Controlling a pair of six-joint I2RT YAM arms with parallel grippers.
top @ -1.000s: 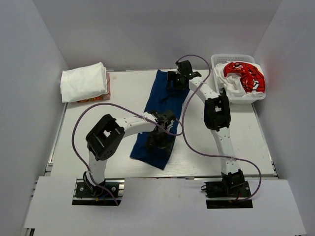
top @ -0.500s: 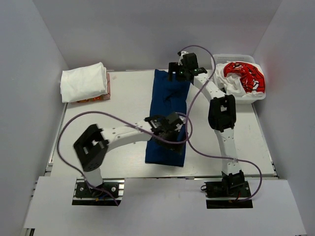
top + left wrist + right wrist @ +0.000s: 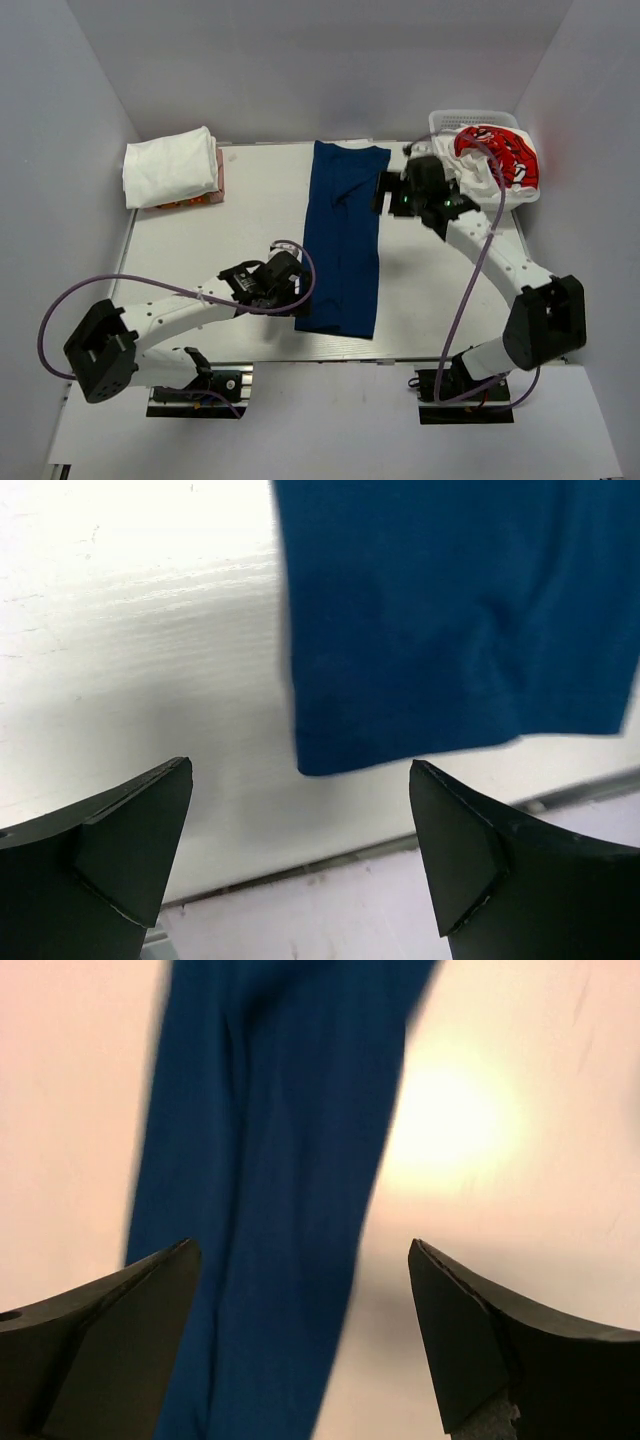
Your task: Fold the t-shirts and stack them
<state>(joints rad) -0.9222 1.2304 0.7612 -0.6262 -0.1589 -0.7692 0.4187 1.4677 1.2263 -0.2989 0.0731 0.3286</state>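
The navy blue t-shirt is lying flat on the tabletop. My left gripper will next move down and back onto the navy blue t-shirt's near corner [image 3: 300, 326] [image 3: 312, 761].
The navy blue t-shirt [image 3: 343, 240] lies folded into a long narrow strip down the middle of the table; it also shows in the left wrist view [image 3: 450, 620] and in the right wrist view [image 3: 270, 1190]. My left gripper [image 3: 290, 283] is open and empty, just left of the strip's near end. My right gripper [image 3: 398, 195] is open and empty, just right of the strip's far half. A folded white t-shirt [image 3: 170, 166] lies at the back left. A red t-shirt with white lettering [image 3: 497, 155] sits on white cloth in the basket.
The white lattice basket [image 3: 470, 118] stands at the back right corner. A reddish flat thing [image 3: 218, 178] lies under the folded white shirt. The table's near edge [image 3: 330, 865] runs just beyond the strip's near end. White walls enclose the table.
Both grippers have let go of the navy shirt and drawn away: the left to the left and nearer, the right to the right and nearer. The shirt now lies straight.
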